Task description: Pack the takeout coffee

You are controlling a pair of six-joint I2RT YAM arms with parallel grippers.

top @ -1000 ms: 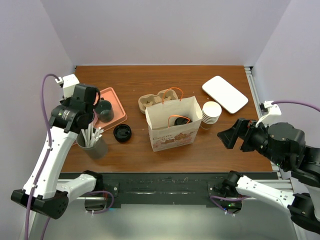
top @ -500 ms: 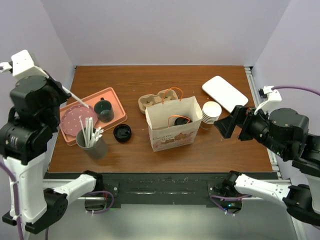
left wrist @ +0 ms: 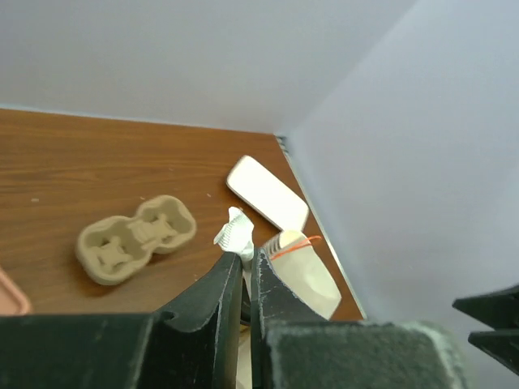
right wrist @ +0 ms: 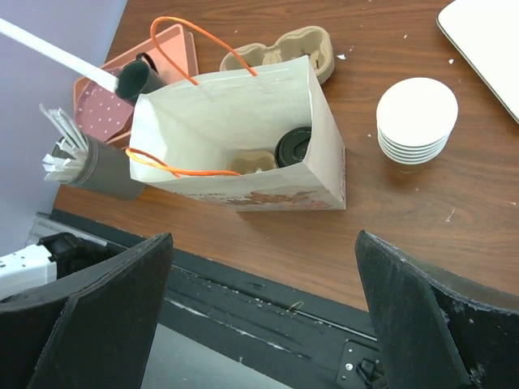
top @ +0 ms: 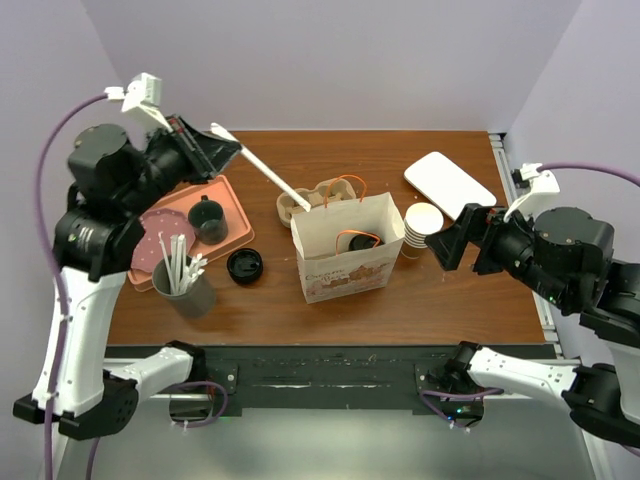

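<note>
The coffee's open bag (top: 345,268) (left wrist: 305,279) is below the robot's left gripper and to its right in the top view, so the gripper will move across and down to let go of the straw inside.
The takeout coffee (top: 362,241), a paper cup with a black sip lid, stands inside the open white paper bag (top: 345,268) with orange handles. In the right wrist view the coffee (right wrist: 293,147) shows in the bag (right wrist: 235,121). My left gripper (top: 215,150) is raised at the back left and shut on a white paper-wrapped straw (top: 268,178), which points down-right toward the bag. In the left wrist view the jaws (left wrist: 247,259) are pinched on the straw (left wrist: 235,231). My right gripper (top: 455,245) is open and empty to the right of the bag, its fingers (right wrist: 89,300) wide apart.
A cardboard cup carrier (top: 315,198) lies behind the bag. Lidless cream cups (top: 423,225) are stacked at its right, with a white tray (top: 450,187) beyond. At the left are a pink tray (top: 232,195) with a dark mug (top: 207,218), a loose black lid (top: 245,265) and a grey straw holder (top: 183,285).
My left gripper rose from the straw holder with one straw and swung right, so the straw now points toward the bag. My right gripper edged left toward the bag.
</note>
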